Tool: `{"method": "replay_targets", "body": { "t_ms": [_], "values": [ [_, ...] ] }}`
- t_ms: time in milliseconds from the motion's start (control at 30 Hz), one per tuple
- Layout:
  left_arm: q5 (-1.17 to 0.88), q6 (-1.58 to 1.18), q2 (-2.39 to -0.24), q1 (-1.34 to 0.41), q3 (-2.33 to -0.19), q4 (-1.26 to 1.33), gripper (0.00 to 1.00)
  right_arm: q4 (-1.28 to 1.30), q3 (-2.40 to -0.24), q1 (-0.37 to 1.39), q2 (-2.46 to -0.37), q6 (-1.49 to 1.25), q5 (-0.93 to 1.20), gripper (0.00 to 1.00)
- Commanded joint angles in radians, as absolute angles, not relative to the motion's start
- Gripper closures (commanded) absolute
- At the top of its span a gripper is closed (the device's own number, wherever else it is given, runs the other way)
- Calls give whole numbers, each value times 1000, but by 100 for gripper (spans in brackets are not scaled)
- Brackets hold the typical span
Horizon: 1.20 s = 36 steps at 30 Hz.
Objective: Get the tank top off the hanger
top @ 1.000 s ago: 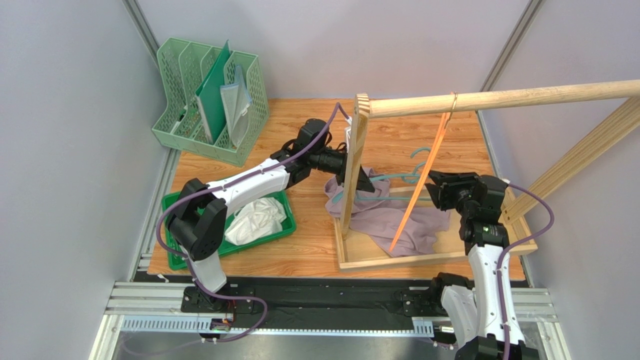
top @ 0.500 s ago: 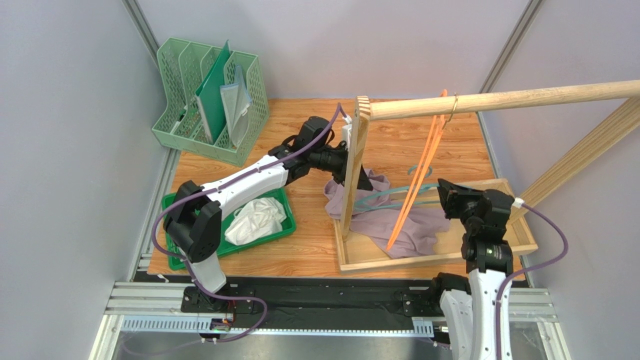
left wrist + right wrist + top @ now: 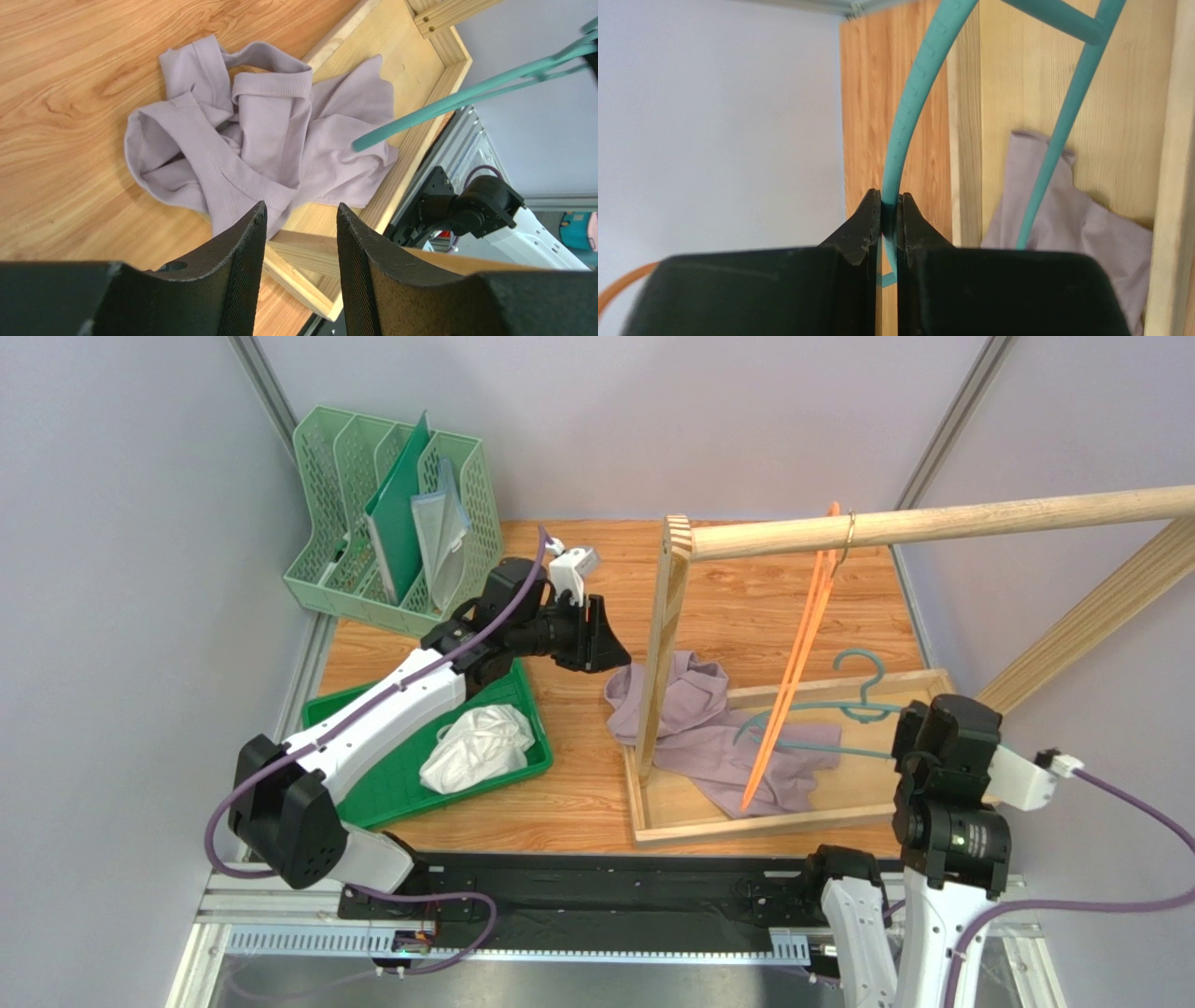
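The teal hanger [image 3: 842,711] is free of the tank top. Next, my right gripper lifts up, brings the hanger's hook over the wooden bar's bare part [image 3: 1059,513] and releases the hanger.
The lilac tank top [image 3: 701,728] lies crumpled across the wooden rack base [image 3: 701,819] and the table; it also shows in the left wrist view [image 3: 267,154] and the right wrist view [image 3: 1081,231]. The teal hanger [image 3: 842,711] is free of it and held up over the base. My right gripper [image 3: 890,210] is shut on the hanger's arm [image 3: 913,105]; in the top view it [image 3: 926,742] is at the base's right end. My left gripper [image 3: 610,637] is open and empty, left of the rack's upright post; its fingers [image 3: 238,245] frame the tank top.
An orange hanger [image 3: 800,658] hangs from the wooden rail [image 3: 954,518]. A green tray [image 3: 351,742] holds a white cloth [image 3: 477,749] at the left. A green file rack [image 3: 393,525] stands at the back left.
My left gripper has let go of the tank top and pulled back left, away from the post. My right arm has drawn the teal hanger right and to the front, out of the tank top.
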<state>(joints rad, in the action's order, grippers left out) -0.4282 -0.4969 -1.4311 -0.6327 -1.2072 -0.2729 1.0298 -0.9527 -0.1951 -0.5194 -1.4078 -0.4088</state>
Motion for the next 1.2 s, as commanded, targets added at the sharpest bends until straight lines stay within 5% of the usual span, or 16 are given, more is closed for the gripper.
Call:
{"method": "replay_targets", "body": {
  "t_ms": [0,300,1167],
  "values": [
    [-407,-505,-1361,-640,-1172,-270,53,1094,-1185,-193,-525,-1342,-702,100],
    [-459,-509,-1279,-640,-1121,-239,53,1210,-1572,-193,-594,-1304,-929,100],
    [-471,-509,-1169,-638,-1043,-172,53,1031,-2042,-166,-923,-1138,-870,100]
  ]
}}
